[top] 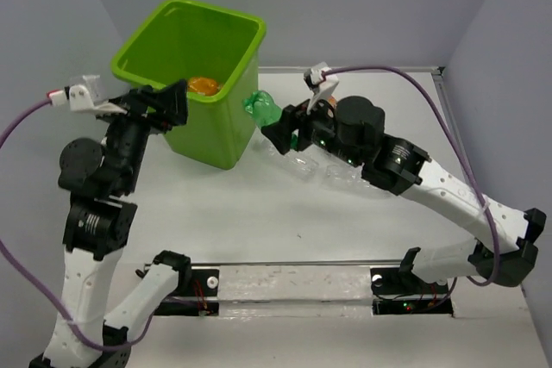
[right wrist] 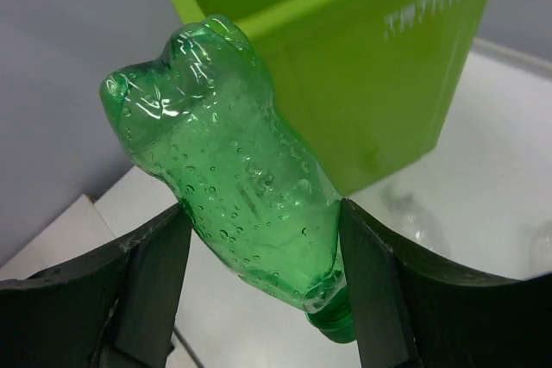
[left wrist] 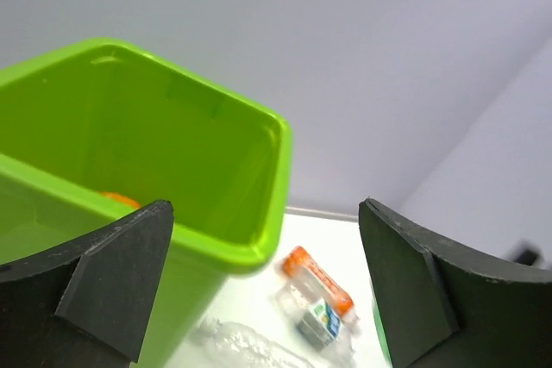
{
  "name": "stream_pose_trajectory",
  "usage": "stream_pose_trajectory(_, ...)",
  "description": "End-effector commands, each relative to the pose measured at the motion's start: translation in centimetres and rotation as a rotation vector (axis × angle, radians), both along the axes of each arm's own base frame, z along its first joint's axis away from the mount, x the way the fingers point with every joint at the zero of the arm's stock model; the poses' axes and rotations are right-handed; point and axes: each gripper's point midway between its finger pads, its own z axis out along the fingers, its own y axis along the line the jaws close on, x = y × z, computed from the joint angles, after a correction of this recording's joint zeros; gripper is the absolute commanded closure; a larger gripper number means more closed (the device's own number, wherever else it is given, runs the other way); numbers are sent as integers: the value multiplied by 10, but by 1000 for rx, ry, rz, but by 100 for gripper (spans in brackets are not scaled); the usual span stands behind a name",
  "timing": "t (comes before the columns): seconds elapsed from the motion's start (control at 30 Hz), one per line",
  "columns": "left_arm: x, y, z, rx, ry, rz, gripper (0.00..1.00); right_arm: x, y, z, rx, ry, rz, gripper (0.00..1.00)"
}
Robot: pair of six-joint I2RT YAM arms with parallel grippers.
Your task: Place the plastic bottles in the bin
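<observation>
The bin's rim stands higher and to my right gripper's left in the top view. My right gripper will next lift over the bin's opening (top: pixel 200 47) to release the bottle.
The lime-green bin (top: pixel 211 122) stands at the back left of the table, with an orange item (top: pixel 204 85) inside it. My right gripper (top: pixel 280 131) is shut on a green plastic bottle (top: pixel 260 109) and holds it in the air just right of the bin's wall, below rim height. In the right wrist view the green bottle (right wrist: pixel 233 178) sits between my fingers with its cap end down. My left gripper (top: pixel 177 101) is open and empty at the bin's near left rim. The left wrist view shows the bin (left wrist: pixel 155 170) and an orange bottle and clear bottles (left wrist: pixel 323 295) on the table.
Several clear crushed bottles (top: pixel 332 170) lie on the white table under my right arm. Another clear bottle (left wrist: pixel 250 346) lies beside the bin. Grey walls enclose the back and sides. A silver metal rail (top: pixel 293 282) runs along the near edge.
</observation>
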Motion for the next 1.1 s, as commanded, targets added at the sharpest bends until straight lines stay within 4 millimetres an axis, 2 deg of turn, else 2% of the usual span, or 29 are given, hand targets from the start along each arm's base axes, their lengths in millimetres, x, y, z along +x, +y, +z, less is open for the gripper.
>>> stream_pose_trajectory(0.0,-28,-24,-60,71,98,-177,1,25,32,82,57,-214,10,63)
stream_pose_trajectory(0.03,-31,-30,-90,90,168,-213,1,27,32,119,101,-277,1,63)
stream_pose_trajectory(0.07,-36,-32,-104,101,197,-234,1,32,39,128,109,-295,1,63)
stream_pose_trajectory(0.1,-47,-33,-111,100,200,-259,1,47,61,117,69,-301,4,63)
stream_pose_trajectory(0.13,-49,-36,-137,103,255,-278,1,48,60,151,129,-349,-10,63)
stream_pose_trajectory(0.2,-62,-43,-157,96,290,-337,1,59,74,165,142,-389,-22,63)
stream_pose_trajectory(0.23,-63,-47,-181,76,347,-359,1,75,98,147,112,-379,-21,63)
stream_pose_trajectory(0.27,-66,-52,-190,60,361,-388,1,74,95,179,183,-423,-37,63)
stream_pose_trajectory(0.33,-74,-62,-203,31,380,-456,1,86,105,192,203,-503,-66,63)
stream_pose_trajectory(0.37,-73,-66,-218,10,410,-472,1,97,119,187,211,-525,-75,60)
stream_pose_trajectory(0.4,-74,-69,-224,5,427,-492,1,101,125,194,253,-565,-89,55)
stream_pose_trajectory(0.43,-73,-71,-233,-1,452,-498,1,112,144,173,223,-572,-78,47)
stream_pose_trajectory(0.47,-73,-72,-237,-1,459,-506,1,107,140,190,266,-608,-78,37)
stream_pose_trajectory(0.5,-74,-75,-239,-10,470,-522,1,113,152,180,263,-617,-65,16)
stream_pose_trajectory(0.53,-74,-76,-241,-14,470,-529,1,114,159,176,255,-624,-48,7)
stream_pose_trajectory(0.57,-73,-77,-244,-24,478,-532,1,115,165,169,241,-622,-30,1)
stream_pose_trajectory(0.63,-71,-78,-248,-36,491,-525,1,109,166,168,238,-612,-1,0)
stream_pose_trajectory(0.67,-69,-79,-252,-47,501,-522,1,105,150,186,261,-623,-5,0)
stream_pose_trajectory(0.73,-66,-81,-258,-60,519,-517,1,99,136,197,279,-621,8,0)
stream_pose_trajectory(0.77,-67,-86,-261,-63,521,-534,1,101,133,190,259,-603,14,0)
stream_pose_trajectory(0.8,-67,-90,-264,-68,535,-541,1,97,126,194,258,-600,15,0)
stream_pose_trajectory(0.83,-64,-91,-267,-80,545,-522,1,91,104,199,246,-593,-2,0)
stream_pose_trajectory(0.87,-63,-98,-268,-72,548,-520,1,86,94,198,236,-587,-12,2)
stream_pose_trajectory(0.9,-70,-108,-266,-71,546,-563,1,82,83,195,218,-575,-26,3)
stream_pose_trajectory(0.93,-72,-119,-270,-68,561,-563,1,74,56,181,180,-547,-68,5)
stream_pose_trajectory(0.97,-65,-115,-275,-75,576,-516,1,61,23,214,238,-579,-111,7)
stream_pose_trajectory(1.0,-67,-129,-280,-58,588,-520,1,72,22,156,134,-498,-123,9)
stream_pose_trajectory(1.03,-68,-136,-285,-54,603,-519,1,76,-1,137,111,-450,-171,10)
stream_pose_trajectory(1.07,-65,-142,-286,-81,606,-502,1,62,-41,144,141,-446,-215,11)
